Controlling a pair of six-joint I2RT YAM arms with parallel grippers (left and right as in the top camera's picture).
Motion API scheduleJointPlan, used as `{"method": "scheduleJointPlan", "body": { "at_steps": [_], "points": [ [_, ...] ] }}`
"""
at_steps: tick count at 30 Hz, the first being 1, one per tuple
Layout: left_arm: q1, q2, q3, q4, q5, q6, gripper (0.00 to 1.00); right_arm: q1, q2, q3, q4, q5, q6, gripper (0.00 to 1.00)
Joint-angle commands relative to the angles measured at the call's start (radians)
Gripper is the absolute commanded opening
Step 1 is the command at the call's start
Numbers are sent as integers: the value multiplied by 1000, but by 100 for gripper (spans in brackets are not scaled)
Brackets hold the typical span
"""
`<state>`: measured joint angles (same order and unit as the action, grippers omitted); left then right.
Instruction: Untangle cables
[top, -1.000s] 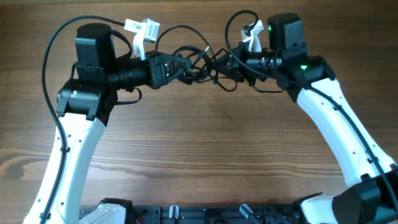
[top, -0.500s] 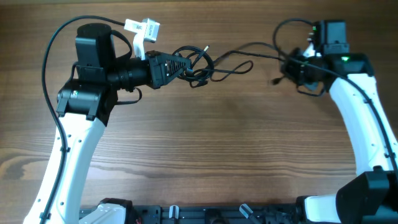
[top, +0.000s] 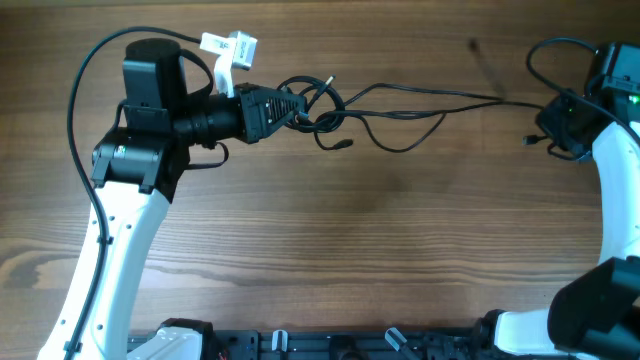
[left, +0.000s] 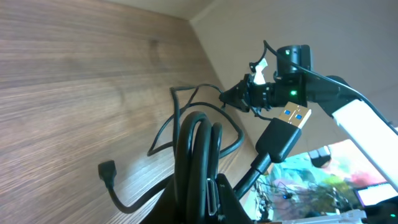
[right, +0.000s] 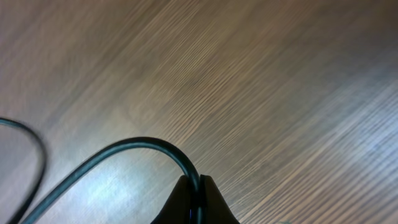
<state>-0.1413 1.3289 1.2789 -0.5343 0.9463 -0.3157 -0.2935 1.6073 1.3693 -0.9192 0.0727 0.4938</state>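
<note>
My left gripper holds the knot's loops pinched together. Next, it will turn them, pull them slightly to the left in the overhead view and then let them go.
The cables form a black knotted bundle (top: 318, 106) at the back of the table, and my left gripper (top: 300, 108) is shut on it. One strand (top: 430, 93) runs taut from the knot to my right gripper (top: 550, 125) at the far right, which is shut on it. A slack loop (top: 400, 140) hangs from the knot and ends in a small plug (top: 345, 144). In the left wrist view the looped cords (left: 199, 149) stand between the fingers, with a USB plug (left: 289, 123) sticking up. In the right wrist view a single cord (right: 124, 152) is pinched at the fingertips.
The wooden table (top: 360, 250) lies under both arms. White tags (top: 228, 47) sit on the left arm's own wiring. The right arm (top: 620, 190) stands along the right edge, and a dark rail (top: 330, 345) runs along the front edge.
My right gripper has moved far to the right, away from the knot, drawing one strand out long and nearly straight. The left arm and bundle have stayed put.
</note>
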Motion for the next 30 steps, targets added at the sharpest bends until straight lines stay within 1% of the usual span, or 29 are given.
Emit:
{"method": "scheduleJointPlan", "body": {
  "at_steps": [1, 4, 8, 9, 10, 11, 13, 14, 16, 17, 21, 26, 30],
  "points": [
    [9, -6, 4, -16, -85, -18, 4, -4, 61, -3, 4, -169, -151, 5],
    [9, -6, 4, -20, -104, -40, 4, 5, 98, -3, -23, -267, -193, 5],
    [9, -6, 4, -51, -144, -69, 4, 29, 106, -3, -62, -395, -296, 18],
    [9, -6, 4, -66, -165, -81, 4, 37, 106, -3, -68, -429, -326, 23],
    [9, -6, 4, -87, -197, -90, 4, 49, 106, -3, -75, -465, -365, 33],
    [9, -6, 4, -105, -218, -91, 4, 66, 105, -3, -83, -494, -405, 45],
    [9, -5, 4, -130, -250, -106, 4, 93, 105, -3, -93, -505, -427, 56],
    [9, -3, 4, -140, -266, -120, 4, 105, 106, -3, -96, -505, -436, 59],
    [9, 1, 4, -155, -279, -123, 4, 140, 103, 0, -102, -505, -445, 61],
    [9, 10, 4, -175, -318, -165, 4, 184, 91, 0, -98, -547, -476, 62],
    [9, 41, 4, -183, -327, -177, 4, 307, 38, 0, -73, -693, -572, 62],
    [9, 65, 4, -185, -327, -195, 4, 448, -71, 0, 6, -711, -568, 62],
    [9, 65, 4, -185, -327, -195, 4, 544, -179, 0, 132, -702, -481, 62]
  ]
}}
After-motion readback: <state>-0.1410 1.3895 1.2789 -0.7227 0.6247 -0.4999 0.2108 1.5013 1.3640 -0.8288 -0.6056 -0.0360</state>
